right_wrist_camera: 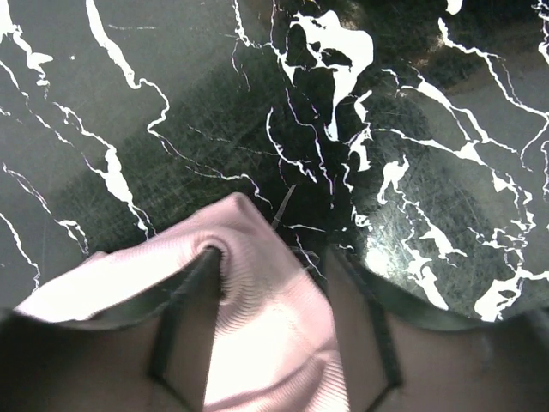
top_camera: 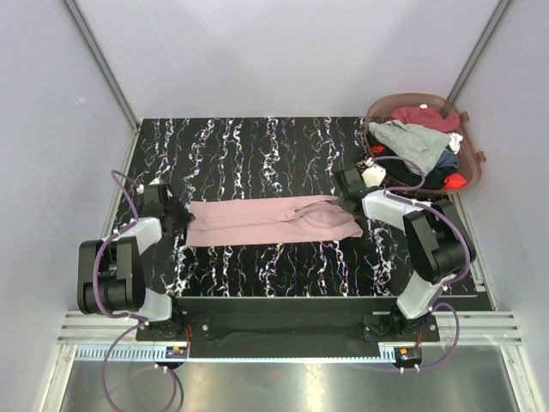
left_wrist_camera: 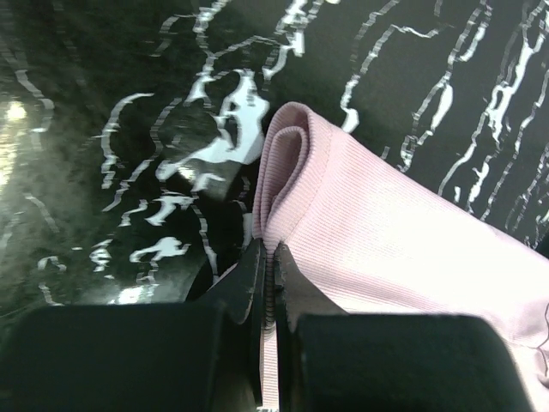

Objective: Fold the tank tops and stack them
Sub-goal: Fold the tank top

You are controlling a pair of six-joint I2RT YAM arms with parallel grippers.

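My left gripper is about to move back and to the right in the top view to release the tank top's end. Bare front tabletop lies that way from the tank top's end.
A dusty pink tank top (top_camera: 266, 221) lies on the black marbled table (top_camera: 257, 146) as a long strip running left to right. My left gripper (top_camera: 177, 220) is shut on its left end; in the left wrist view the jaws (left_wrist_camera: 270, 251) pinch the rolled pink edge (left_wrist_camera: 386, 232). My right gripper (top_camera: 347, 202) sits at the strip's right end with its jaws apart. In the right wrist view the pink cloth (right_wrist_camera: 257, 326) lies between the fingers (right_wrist_camera: 270, 256) and wraps over the left fingertip. Grey (top_camera: 412, 137), maroon (top_camera: 425, 116), black (top_camera: 433, 176) and red (top_camera: 456, 181) tank tops are piled in the basket.
The round brownish translucent basket (top_camera: 476, 167) stands at the table's back right corner, just behind my right arm. Grey walls close in the table on the left, back and right. Bare marbled surface shows behind and in front of the pink strip.
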